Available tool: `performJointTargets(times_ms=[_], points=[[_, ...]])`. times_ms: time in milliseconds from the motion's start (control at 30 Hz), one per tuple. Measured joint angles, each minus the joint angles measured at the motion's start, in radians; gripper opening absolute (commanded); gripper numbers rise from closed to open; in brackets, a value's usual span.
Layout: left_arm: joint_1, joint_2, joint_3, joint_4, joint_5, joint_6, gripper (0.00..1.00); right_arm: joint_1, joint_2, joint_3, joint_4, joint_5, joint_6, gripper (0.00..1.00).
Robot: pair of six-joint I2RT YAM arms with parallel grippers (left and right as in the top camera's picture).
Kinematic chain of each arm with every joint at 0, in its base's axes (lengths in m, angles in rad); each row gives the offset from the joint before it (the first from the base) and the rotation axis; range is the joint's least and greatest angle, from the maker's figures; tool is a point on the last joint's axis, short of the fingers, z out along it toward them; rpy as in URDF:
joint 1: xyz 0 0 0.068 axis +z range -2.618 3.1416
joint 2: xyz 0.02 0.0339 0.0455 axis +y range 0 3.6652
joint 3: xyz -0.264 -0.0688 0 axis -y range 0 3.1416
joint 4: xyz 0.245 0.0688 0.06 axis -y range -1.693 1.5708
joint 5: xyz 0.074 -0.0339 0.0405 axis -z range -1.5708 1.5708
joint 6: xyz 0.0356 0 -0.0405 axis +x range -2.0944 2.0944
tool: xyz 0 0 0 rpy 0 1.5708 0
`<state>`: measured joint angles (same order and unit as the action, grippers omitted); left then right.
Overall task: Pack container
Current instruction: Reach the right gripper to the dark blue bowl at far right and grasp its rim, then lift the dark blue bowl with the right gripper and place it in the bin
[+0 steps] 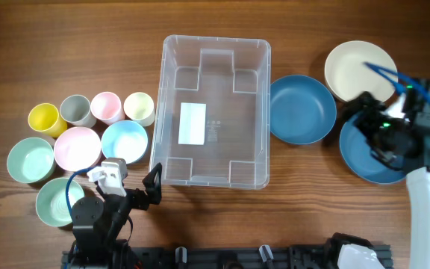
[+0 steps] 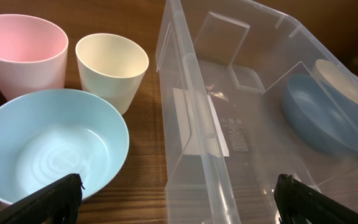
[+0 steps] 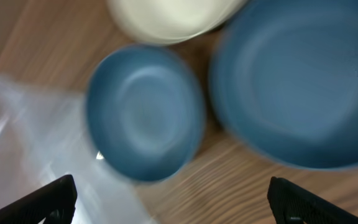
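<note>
The near rim of the dark blue bowl is below my right gripper and closer to my base. I will move my right gripper back and down onto that rim next.
The large clear container [image 1: 216, 84] stands empty in the middle of the table, with a white label [image 1: 192, 123] on its base. My left gripper [image 1: 131, 184] is open and empty at the container's near left corner, between it and a light blue bowl [image 1: 124, 140]. In the left wrist view the open jaws [image 2: 179, 205] straddle the container's left wall [image 2: 191, 124], with the light blue bowl [image 2: 55, 149] to the left. My right gripper [image 1: 377, 136] is open and empty above a dark blue bowl [image 1: 372, 161]. The right wrist view is blurred: its jaws [image 3: 173, 205] are wide apart.
Left of the container are yellow [image 1: 43, 118], grey [image 1: 75, 110], pink [image 1: 106, 106] and cream [image 1: 139, 107] cups, a pink bowl [image 1: 77, 147] and two mint bowls [image 1: 30, 159] [image 1: 57, 202]. On the right are two dark blue bowls [image 1: 301, 108] and a cream bowl [image 1: 358, 69].
</note>
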<state>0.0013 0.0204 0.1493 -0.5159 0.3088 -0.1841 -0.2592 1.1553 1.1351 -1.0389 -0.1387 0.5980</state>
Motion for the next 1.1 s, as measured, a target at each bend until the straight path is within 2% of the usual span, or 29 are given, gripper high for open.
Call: performJointTargets(times_ms=[167,300,467,500,567,633,667,700,767,800,900,1100], points=[[0.000,0.000,0.000,0.000,0.000,0.000,1.00,-0.186,0.004,-0.011,0.000,0.092,0.034,1.00],[0.000,0.000,0.000,0.000,0.000,0.000,1.00,-0.338,0.037,-0.095,0.040,0.126,0.045,1.00],[0.000,0.000,0.000,0.000,0.000,0.000,1.00,-0.423,0.168,-0.217,0.099,0.125,0.046,1.00],[0.000,0.000,0.000,0.000,0.000,0.000,1.00,-0.450,0.240,-0.261,0.116,0.125,0.046,0.96],[0.000,0.000,0.000,0.000,0.000,0.000,1.00,-0.455,0.262,-0.277,0.141,0.125,0.047,0.90],[0.000,0.000,0.000,0.000,0.000,0.000,1.00,-0.458,0.292,-0.298,0.203,0.124,0.053,0.77],[0.000,0.000,0.000,0.000,0.000,0.000,1.00,-0.459,0.307,-0.310,0.220,0.126,0.052,0.66],[0.000,0.000,0.000,0.000,0.000,0.000,1.00,-0.460,0.331,-0.341,0.241,0.125,0.056,0.59],[0.000,0.000,0.000,0.000,0.000,0.000,1.00,-0.460,0.336,-0.377,0.292,0.125,0.061,0.49],[0.000,0.000,0.000,0.000,0.000,0.000,1.00,-0.460,0.336,-0.393,0.308,0.125,0.062,0.34],[0.000,0.000,0.000,0.000,0.000,0.000,1.00,-0.460,0.338,-0.411,0.315,0.125,0.059,0.05],[0.000,0.000,0.000,0.000,0.000,0.000,1.00,-0.467,0.320,-0.403,0.299,0.101,0.083,0.04]])
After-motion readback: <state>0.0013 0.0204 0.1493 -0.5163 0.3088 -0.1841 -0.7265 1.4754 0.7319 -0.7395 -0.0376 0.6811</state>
